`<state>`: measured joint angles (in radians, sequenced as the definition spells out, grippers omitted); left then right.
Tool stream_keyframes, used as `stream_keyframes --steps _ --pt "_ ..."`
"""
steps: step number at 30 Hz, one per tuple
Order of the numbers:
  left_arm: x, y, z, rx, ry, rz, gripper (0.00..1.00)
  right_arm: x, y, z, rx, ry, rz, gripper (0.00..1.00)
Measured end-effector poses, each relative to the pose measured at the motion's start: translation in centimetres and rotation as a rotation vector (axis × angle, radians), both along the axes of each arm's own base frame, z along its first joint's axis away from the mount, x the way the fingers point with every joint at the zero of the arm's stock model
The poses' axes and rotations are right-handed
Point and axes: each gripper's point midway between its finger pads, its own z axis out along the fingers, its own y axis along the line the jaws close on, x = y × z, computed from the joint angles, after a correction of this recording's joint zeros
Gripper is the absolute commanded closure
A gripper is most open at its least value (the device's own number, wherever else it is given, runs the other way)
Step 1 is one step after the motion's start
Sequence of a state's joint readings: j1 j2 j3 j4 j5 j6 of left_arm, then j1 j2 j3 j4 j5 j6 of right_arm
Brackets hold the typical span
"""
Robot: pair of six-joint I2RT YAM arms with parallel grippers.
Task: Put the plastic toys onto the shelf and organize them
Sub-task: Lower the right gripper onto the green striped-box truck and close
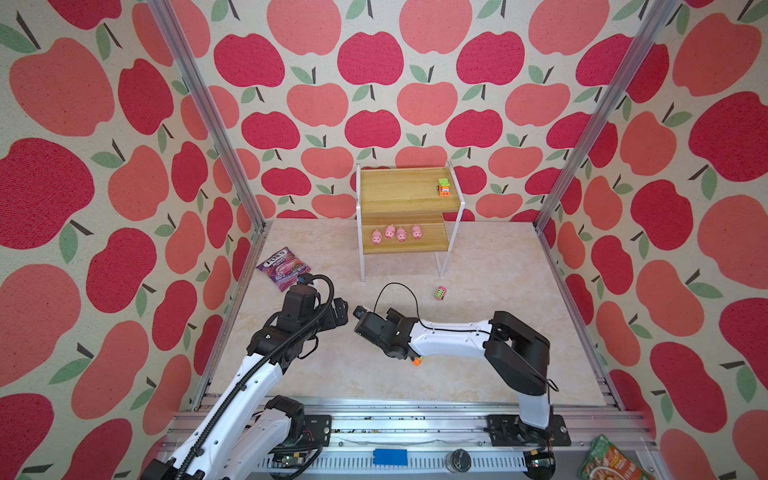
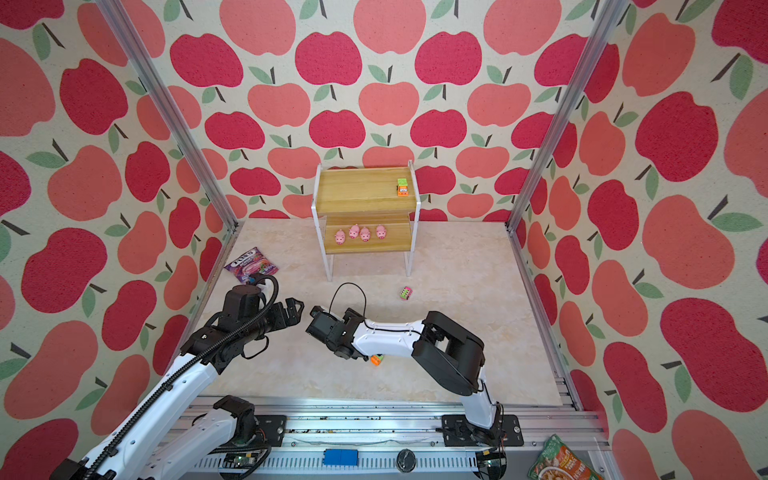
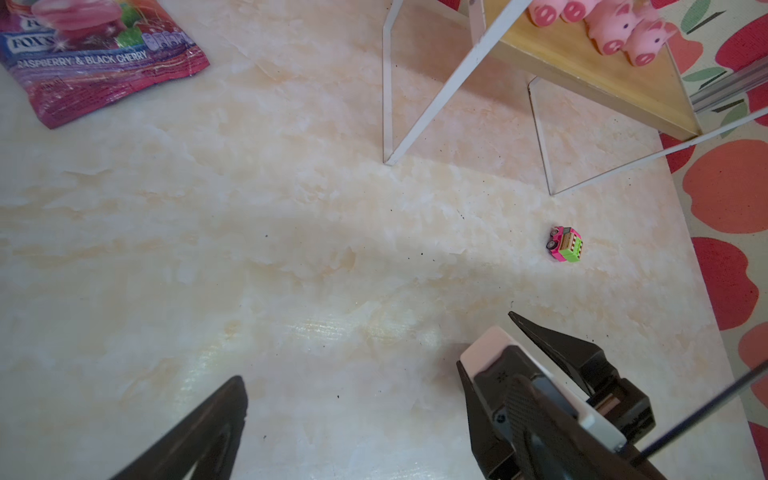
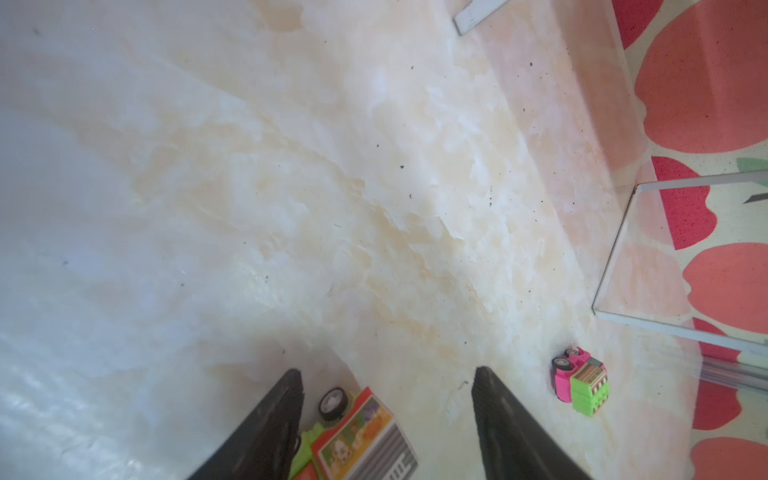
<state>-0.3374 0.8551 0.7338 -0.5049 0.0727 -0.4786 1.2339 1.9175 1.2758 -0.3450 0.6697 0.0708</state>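
I should next move my right gripper toward the side of the finger close to the orange and green vehicle, so that it straddles the grey-striped box, and then lower it and close it.
The shelf stands at the back of the table. Several pink pigs line its lower board, and a tiny green and orange vehicle stands at the right end of its upper board. A pink and green vehicle lies on the table in front of the shelf. My right gripper is open low over the table. An orange and green vehicle lies between its fingers, close to one, ungripped. My left gripper hangs open and empty beside it.
A purple candy bag lies by the left wall. The shelf's thin white legs stand near the pink vehicle. The two wrists are close together mid-table. A snack pouch lies outside the front rail.
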Motion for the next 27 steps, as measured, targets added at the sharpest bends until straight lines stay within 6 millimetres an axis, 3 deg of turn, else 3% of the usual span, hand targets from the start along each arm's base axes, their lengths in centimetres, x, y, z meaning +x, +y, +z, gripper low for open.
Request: stream_keyframes --steps 4,7,15,27 --pt "0.3 -0.5 2.1 0.013 -0.012 -0.041 0.01 -0.5 -0.2 3.3 0.217 0.054 -0.115 0.32" --pt "0.1 -0.8 3.4 0.031 -0.013 -0.08 0.01 -1.5 -0.1 4.0 0.348 0.123 -0.207 0.32" --pt "-1.1 -1.3 5.3 0.078 0.005 -0.191 0.01 -5.3 -1.7 -0.3 0.474 0.317 -0.463 0.34" --pt "-2.6 -2.0 3.1 0.089 0.041 -0.279 0.01 -4.9 -2.1 -1.7 0.622 0.37 -0.694 0.38"
